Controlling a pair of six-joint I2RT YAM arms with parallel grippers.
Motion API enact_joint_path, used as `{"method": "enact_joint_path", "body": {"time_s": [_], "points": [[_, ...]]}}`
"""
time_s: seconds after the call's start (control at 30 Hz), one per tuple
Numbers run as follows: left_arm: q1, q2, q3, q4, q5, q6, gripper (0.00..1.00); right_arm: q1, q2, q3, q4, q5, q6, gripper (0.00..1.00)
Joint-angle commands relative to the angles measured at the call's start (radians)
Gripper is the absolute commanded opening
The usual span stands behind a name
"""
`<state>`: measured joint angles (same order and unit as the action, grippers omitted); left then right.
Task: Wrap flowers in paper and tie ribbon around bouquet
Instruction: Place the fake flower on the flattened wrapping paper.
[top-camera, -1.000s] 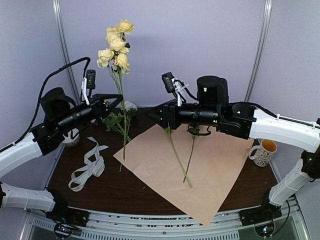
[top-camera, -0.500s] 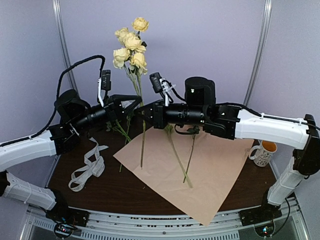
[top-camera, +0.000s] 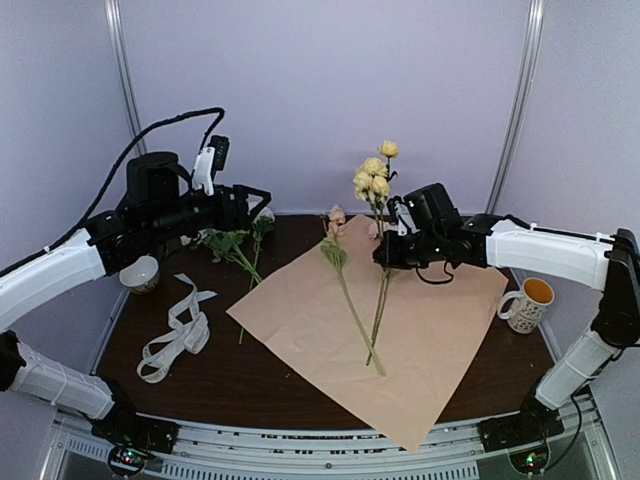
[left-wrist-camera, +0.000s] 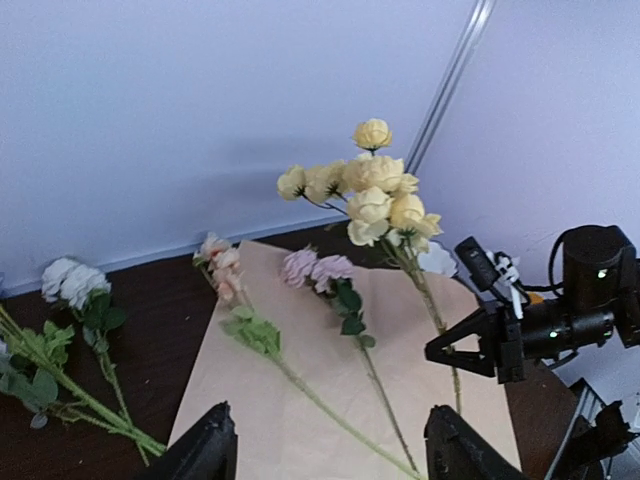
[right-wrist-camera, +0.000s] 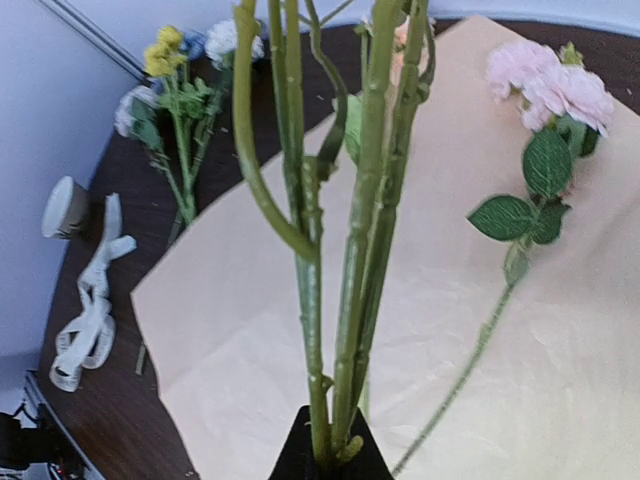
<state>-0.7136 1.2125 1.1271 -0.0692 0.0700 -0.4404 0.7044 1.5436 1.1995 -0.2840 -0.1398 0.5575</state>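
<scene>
The leafy stem nearest the cup lies farther out and to the left of my left gripper's open fingers, so the gripper turns and lowers left in the top view onto it next.
My right gripper (top-camera: 385, 251) is shut on the stems of a yellow-bloomed bunch of flowers (top-camera: 375, 180), held upright above the tan paper (top-camera: 420, 340). In the right wrist view the green stems (right-wrist-camera: 345, 300) rise out of the shut gripper (right-wrist-camera: 326, 458). Two pink flowers (top-camera: 345, 285) lie on the paper. My left gripper (top-camera: 258, 203) is open and empty, back left above more flowers (top-camera: 235, 245) on the table. Its fingers (left-wrist-camera: 205, 452) frame the paper (left-wrist-camera: 300, 410) and the yellow flowers (left-wrist-camera: 375, 195). The cream ribbon (top-camera: 180, 325) lies loose at the left.
A white mug (top-camera: 528, 302) stands at the table's right edge beside the paper. A small cup (top-camera: 140, 273) sits at the far left behind the ribbon. The dark table (top-camera: 260, 375) runs to a metal rail at the front.
My left gripper moved slightly right, opened and let go of the yellow flowers. My right gripper shut on their stems and carried them right and lower, over the paper.
</scene>
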Motion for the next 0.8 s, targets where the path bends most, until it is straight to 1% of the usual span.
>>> {"method": "enact_joint_path", "body": {"time_s": [0.0,0.07,0.1,0.13,0.2,0.23,0.27,0.4,0.53,0.63,0.77], "points": [[0.089,0.052,0.020,-0.244,-0.065,-0.030,0.68,-0.047,0.074,-0.006,-0.152,0.103,-0.014,0.00],[0.129,0.061,0.011,-0.266,-0.027,-0.048,0.68,-0.061,0.114,-0.001,-0.155,0.105,-0.021,0.02],[0.148,0.064,0.007,-0.275,-0.015,-0.049,0.68,-0.065,0.135,0.005,-0.159,0.109,-0.026,0.06],[0.169,0.068,0.005,-0.282,-0.008,-0.049,0.68,-0.068,0.156,0.018,-0.173,0.118,-0.033,0.12],[0.215,0.086,0.004,-0.304,0.000,-0.049,0.68,-0.073,0.197,0.053,-0.234,0.147,-0.042,0.32],[0.242,0.102,0.008,-0.312,0.004,-0.049,0.68,-0.075,0.209,0.065,-0.254,0.168,-0.046,0.38],[0.273,0.125,0.013,-0.321,0.011,-0.048,0.68,-0.075,0.212,0.069,-0.262,0.187,-0.046,0.41],[0.386,0.282,0.082,-0.366,0.014,-0.038,0.68,-0.074,0.172,0.039,-0.237,0.208,-0.042,0.44],[0.458,0.493,0.225,-0.387,0.040,-0.016,0.68,-0.067,0.135,0.015,-0.239,0.224,-0.048,0.45],[0.470,0.696,0.412,-0.478,0.014,0.054,0.68,-0.058,0.115,-0.010,-0.232,0.218,-0.053,0.45],[0.475,0.902,0.642,-0.603,-0.036,0.117,0.69,-0.043,0.110,-0.025,-0.237,0.232,-0.066,0.45]]}}
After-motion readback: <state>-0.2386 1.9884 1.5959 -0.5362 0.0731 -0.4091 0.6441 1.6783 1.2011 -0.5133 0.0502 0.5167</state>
